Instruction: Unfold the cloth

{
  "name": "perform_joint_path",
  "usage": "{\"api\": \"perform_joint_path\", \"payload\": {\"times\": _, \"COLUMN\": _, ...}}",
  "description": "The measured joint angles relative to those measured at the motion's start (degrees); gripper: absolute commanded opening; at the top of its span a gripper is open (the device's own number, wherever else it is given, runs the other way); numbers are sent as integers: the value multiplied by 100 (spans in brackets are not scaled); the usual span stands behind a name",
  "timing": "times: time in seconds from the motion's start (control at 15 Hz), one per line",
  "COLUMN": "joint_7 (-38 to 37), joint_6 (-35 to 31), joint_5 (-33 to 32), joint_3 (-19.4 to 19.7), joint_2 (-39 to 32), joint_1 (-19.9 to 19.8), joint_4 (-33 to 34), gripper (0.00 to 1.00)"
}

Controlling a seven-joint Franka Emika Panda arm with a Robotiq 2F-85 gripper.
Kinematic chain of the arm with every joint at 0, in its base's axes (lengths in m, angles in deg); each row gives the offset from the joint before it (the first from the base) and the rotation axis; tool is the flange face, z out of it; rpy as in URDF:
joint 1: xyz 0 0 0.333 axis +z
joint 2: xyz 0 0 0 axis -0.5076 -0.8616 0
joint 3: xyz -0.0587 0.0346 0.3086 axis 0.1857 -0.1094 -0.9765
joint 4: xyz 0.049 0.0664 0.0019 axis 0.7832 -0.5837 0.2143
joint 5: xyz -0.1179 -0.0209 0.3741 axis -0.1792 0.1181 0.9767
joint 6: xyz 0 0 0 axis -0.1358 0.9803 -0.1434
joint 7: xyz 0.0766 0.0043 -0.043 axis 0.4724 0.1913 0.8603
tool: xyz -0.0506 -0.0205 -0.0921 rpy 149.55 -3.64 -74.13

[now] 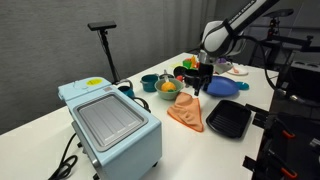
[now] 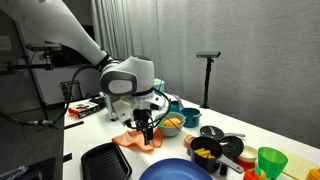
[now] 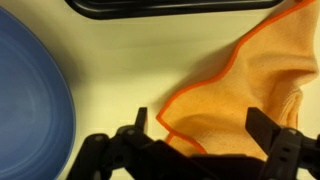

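Note:
The gripper lowers onto the cloth's folded top corner (image 1: 186, 97) (image 3: 178, 122) next and closes its fingers there, since that corner lies close by, a little outward and to one side of the open fingers.
An orange cloth (image 1: 187, 112) lies crumpled and folded on the white table, between a black tray and a toaster oven. It also shows in an exterior view (image 2: 140, 141) and fills the right of the wrist view (image 3: 245, 85), with a folded corner and a bright orange hem. My gripper (image 1: 203, 84) hangs just above the cloth's far end; it also shows in an exterior view (image 2: 147, 128). In the wrist view its jaws (image 3: 205, 125) are open, spread wide over the cloth's folded corner, holding nothing.
A black tray (image 1: 228, 120) lies beside the cloth, with a blue plate (image 1: 224, 87) behind it. A light blue toaster oven (image 1: 108, 122) stands at the near end. Bowls and cups (image 1: 166, 85) with toy food sit behind the cloth. The blue plate (image 3: 30, 100) is at the wrist view's left.

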Motion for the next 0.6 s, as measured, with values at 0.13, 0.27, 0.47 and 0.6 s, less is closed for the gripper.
{"api": "perform_joint_path", "payload": {"times": 0.13, "joint_7": -9, "joint_6": -19, "joint_5": -7, "joint_3": -24, "joint_2": -238, "joint_1": -51, "joint_4": 109, "gripper": 100}}
{"api": "perform_joint_path", "payload": {"times": 0.27, "joint_7": -15, "joint_6": -46, "joint_5": -39, "joint_3": -44, "joint_2": -455, "joint_1": -66, "joint_4": 203, "gripper": 100}}
{"api": "perform_joint_path", "payload": {"times": 0.47, "joint_7": -32, "joint_6": -190, "joint_5": -130, "joint_3": -91, "joint_2": -742, "joint_1": -66, "joint_4": 329, "gripper": 100}}
{"api": "perform_joint_path", "payload": {"times": 0.6, "joint_7": -46, "joint_6": -396, "joint_5": -193, "joint_3": -147, "joint_2": -877, "joint_1": -65, "joint_4": 411, "gripper": 98}}
